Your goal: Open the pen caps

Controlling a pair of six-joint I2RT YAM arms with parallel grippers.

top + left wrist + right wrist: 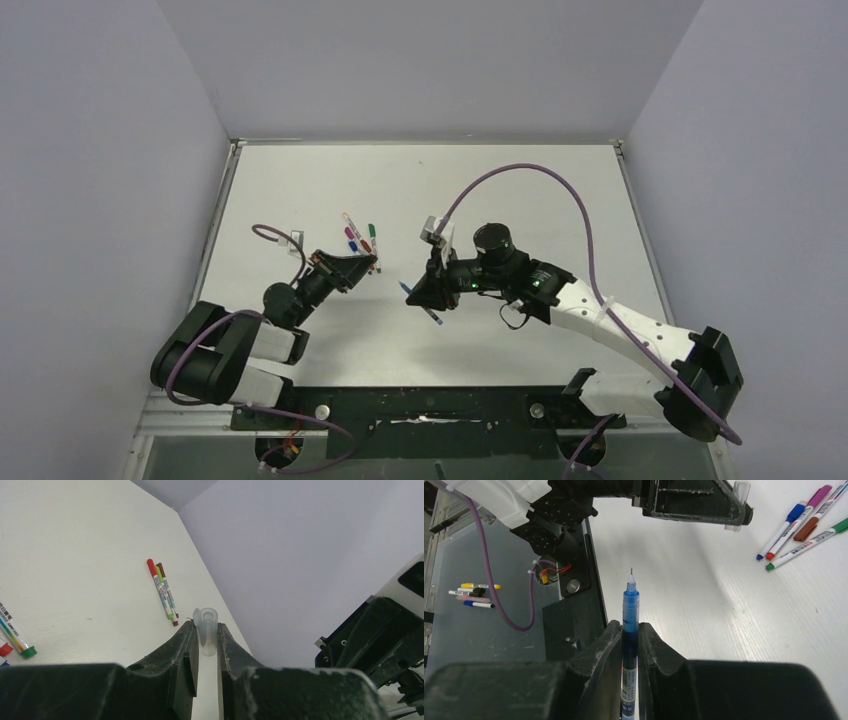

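The clear cap is off its blue pen, so I will move my right gripper outward, to the right in the top view, and down onto the open tabletop past the red, lime and brown markers.
My left gripper (368,266) (206,630) is shut on a clear, colourless pen cap (208,632), open end facing away from me. It also shows in the right wrist view (736,510). My right gripper (416,292) (629,630) is shut on a blue pen (630,605) (425,306) whose bare needle tip points toward the left gripper, a short gap apart. Several capped pens (360,238) lie on the table beyond the left gripper, with red, lime and maroon caps (161,582); blue, purple, maroon and green caps (806,517) show in the right wrist view.
The white table (520,210) is walled at the back and both sides. A green-capped pen (17,640) lies at the left. My right arm (380,635) is close on the right. Spare pens (474,594) lie on the grey floor past the near edge.
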